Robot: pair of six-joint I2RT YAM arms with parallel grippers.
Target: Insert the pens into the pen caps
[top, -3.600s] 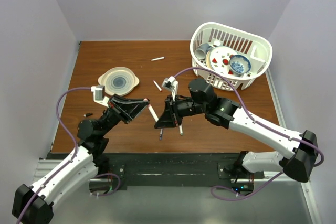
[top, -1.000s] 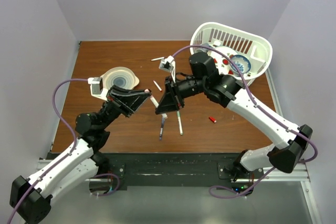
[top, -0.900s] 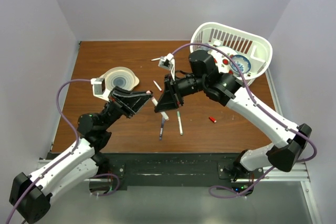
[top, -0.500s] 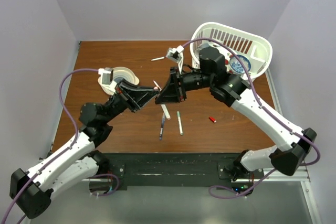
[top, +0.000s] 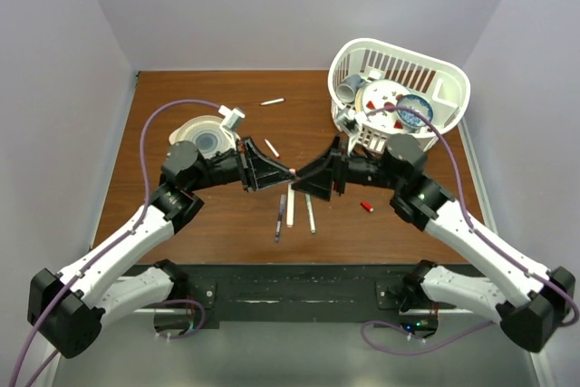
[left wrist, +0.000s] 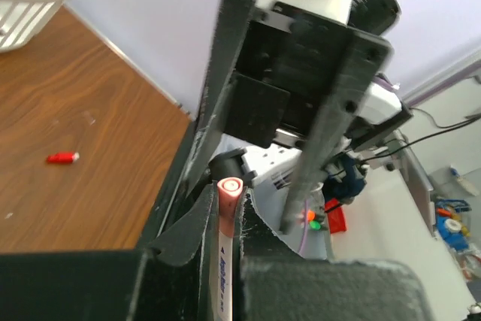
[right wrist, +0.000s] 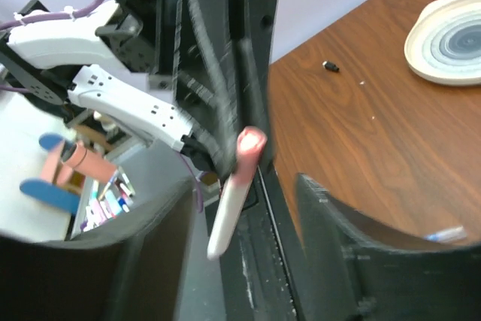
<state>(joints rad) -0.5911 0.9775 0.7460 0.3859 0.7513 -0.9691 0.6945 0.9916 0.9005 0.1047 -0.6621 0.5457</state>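
Observation:
The left gripper will next move away from the right gripper, then tilt down and lower beside the dark pen.
My left gripper (top: 286, 172) (left wrist: 228, 189) is shut on a white pen (left wrist: 222, 261) whose pink end (left wrist: 229, 186) pokes past its fingertips. My right gripper (top: 304, 176) (right wrist: 240, 193) faces it tip to tip and stands open. Between the right fingers a white pen (right wrist: 229, 208) slants down from a pink cap (right wrist: 250, 142), touching neither finger; I cannot tell whether it is the same pen. From above, a white pen (top: 290, 209) shows just below the pink spot (top: 294, 172). A dark pen (top: 279, 222) and a green-tipped pen (top: 310, 215) lie beside it. A red cap (top: 366, 206) (left wrist: 62, 158) lies to the right.
Two more white pens (top: 272, 101) (top: 271, 147) lie further back. A small dark cap (right wrist: 329, 66) lies near a round dish (top: 186, 130) (right wrist: 451, 35) at the left. A white basket (top: 453, 79) with crockery stands at the back right.
Both arms have swung round so the grippers meet tip to tip over the table's middle. The right gripper, shut on a white pen a second ago, has opened.

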